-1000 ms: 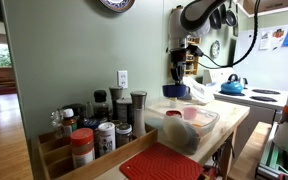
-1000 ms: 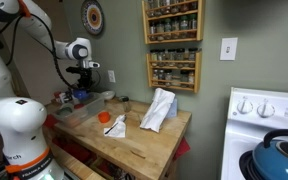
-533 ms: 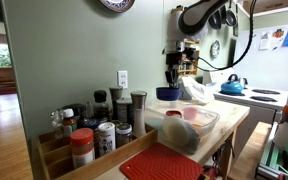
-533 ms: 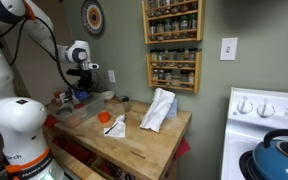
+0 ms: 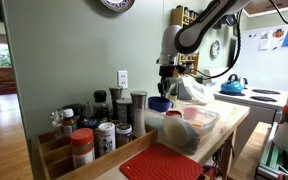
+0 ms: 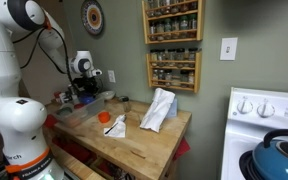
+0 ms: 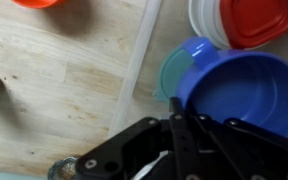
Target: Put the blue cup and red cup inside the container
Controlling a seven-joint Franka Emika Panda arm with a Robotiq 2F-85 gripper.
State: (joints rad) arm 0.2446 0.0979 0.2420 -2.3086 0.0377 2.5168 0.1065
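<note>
The blue cup already hangs inside the container's rim, so my gripper should next lower it into the clear container over the teal piece and open.
My gripper is shut on the rim of the blue cup and holds it low over the clear container. In the wrist view the blue cup hangs inside the container's pale rim, above a teal piece and a red and white lid that lie in the tub. The red cup stands on the wooden counter outside the container; its edge shows at the top left of the wrist view.
A wooden spice-jar tray and a flat red mat lie near the counter's front end. A white cloth lies mid-counter. A blue kettle sits on the stove. Spice racks hang on the wall.
My gripper has moved down and a little sideways with the blue cup, from above the container to low over its inside. The red cup has not moved.
</note>
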